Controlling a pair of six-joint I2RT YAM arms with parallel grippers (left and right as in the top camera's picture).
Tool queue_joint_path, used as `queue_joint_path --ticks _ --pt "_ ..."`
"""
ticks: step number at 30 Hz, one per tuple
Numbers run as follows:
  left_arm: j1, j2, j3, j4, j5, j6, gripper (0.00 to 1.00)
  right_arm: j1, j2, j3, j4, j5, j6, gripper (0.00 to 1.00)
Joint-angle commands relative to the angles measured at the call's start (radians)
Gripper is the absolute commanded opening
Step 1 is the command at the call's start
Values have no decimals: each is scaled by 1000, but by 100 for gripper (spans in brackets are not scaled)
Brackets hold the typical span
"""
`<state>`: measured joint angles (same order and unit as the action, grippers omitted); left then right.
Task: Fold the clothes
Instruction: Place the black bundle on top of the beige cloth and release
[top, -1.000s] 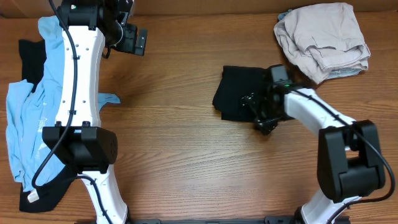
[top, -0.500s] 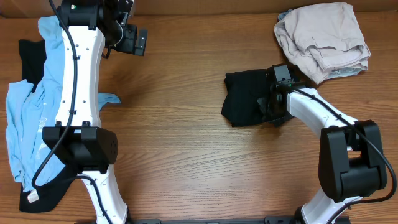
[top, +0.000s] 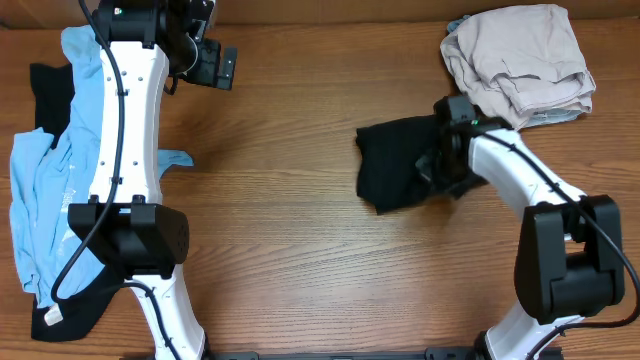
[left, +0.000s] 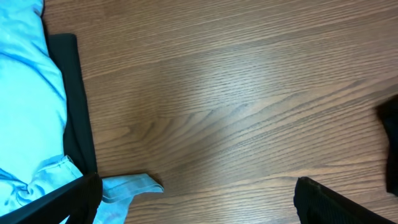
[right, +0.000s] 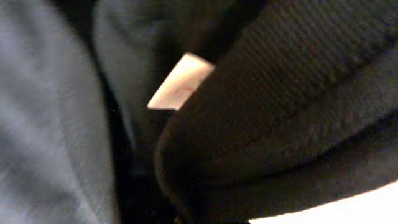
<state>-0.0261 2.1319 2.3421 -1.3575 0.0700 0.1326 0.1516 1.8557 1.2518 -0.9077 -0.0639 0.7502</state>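
Note:
My right gripper will next lift the folded black shirt (top: 392, 166), carry it outward over the beige garment (top: 520, 65) and go down to release it, since folded clothes are stacked there.
A folded black shirt (top: 392, 166) lies right of the table's middle, its right edge bunched up. My right gripper (top: 441, 163) is shut on that edge. The right wrist view is filled with dark cloth (right: 280, 112) and the shirt's small white tag (right: 180, 81). A light blue garment (top: 50, 180) is heaped over a black one (top: 45, 90) at the far left. A beige garment (top: 520, 65) is piled at the back right. My left gripper (top: 210, 62) hangs open over bare wood at the back left; its fingers (left: 74, 199) stand wide apart, holding nothing.
The light blue garment (left: 25, 93) and a strip of black cloth (left: 78, 106) fill the left side of the left wrist view. A blue corner (left: 134, 185) reaches onto the wood. The left arm (top: 130, 130) spans the table's left side.
My right gripper has shut on the black shirt's right edge and pulled it right and toward the back, bunching it. The left arm has not moved.

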Motion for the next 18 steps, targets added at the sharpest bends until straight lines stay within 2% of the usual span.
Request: queue_joint_path --ticks 1,5,10,18 --pt "2 6 -6 3 1 -10 100 -11 -74 155 -50 -74 -153 4" --pt "2 6 -6 6 1 -10 100 -19 -122 282 -90 -72 -222 4" --pt "2 6 -6 8 1 -10 100 -63 -152 418 -51 -39 -263 4" --pt "2 6 -6 8 1 -10 100 -200 -148 435 233 -53 -288 4"
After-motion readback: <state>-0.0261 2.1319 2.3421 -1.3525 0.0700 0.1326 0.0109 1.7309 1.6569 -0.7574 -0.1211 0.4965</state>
